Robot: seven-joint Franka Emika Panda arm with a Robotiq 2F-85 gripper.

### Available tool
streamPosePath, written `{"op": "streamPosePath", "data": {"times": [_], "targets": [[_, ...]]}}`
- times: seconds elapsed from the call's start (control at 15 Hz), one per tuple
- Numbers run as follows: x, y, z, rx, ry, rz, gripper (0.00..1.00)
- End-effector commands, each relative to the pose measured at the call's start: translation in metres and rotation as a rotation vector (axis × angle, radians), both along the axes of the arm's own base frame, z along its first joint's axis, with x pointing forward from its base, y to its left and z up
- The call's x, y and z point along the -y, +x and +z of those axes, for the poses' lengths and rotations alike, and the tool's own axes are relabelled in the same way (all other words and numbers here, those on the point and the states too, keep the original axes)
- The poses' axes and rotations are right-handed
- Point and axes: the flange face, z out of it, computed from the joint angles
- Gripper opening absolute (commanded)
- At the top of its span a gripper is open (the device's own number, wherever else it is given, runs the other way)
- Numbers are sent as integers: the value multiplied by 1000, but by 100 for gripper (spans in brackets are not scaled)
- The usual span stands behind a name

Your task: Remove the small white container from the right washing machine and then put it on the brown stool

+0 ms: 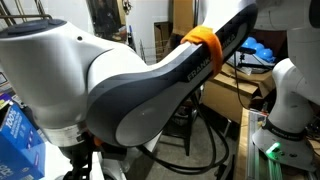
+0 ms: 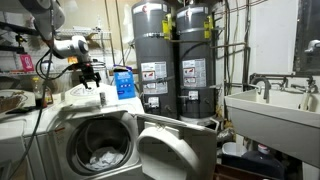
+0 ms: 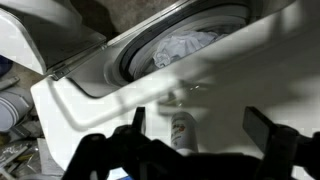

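Next, my gripper reaches outward, away from the drum, and lowers around the small white container (image 3: 183,131), nearer the blue box.
The small white container (image 3: 183,131), a little bottle with a printed label, stands on the white top of the right washing machine (image 3: 90,105). It also shows in an exterior view (image 2: 103,97). My gripper (image 3: 200,132) is open, with its dark fingers on either side of the container and not touching it. In an exterior view the gripper (image 2: 92,76) hangs just above the washer's top (image 2: 60,112). The washer's drum (image 2: 100,148) holds pale laundry and its rounded lid (image 2: 175,150) hangs open. The brown stool shows behind my arm in an exterior view.
A blue box stands behind the container. Two grey water heaters (image 2: 170,60) stand at the back and a white utility sink (image 2: 270,108) at the right. My arm (image 1: 150,90) fills most of an exterior view.
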Motion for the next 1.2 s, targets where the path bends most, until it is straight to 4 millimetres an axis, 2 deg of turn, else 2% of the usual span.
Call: {"op": "streamPosePath", "data": {"times": [0.0,0.47,0.73,1.13], "targets": [[0,2,1,1,-2,-3,100],[-9,47,-50,97,113,64,100],[-33,48,-59,129,157,133,100],[-48,54,-62,152,141,127,100]]}}
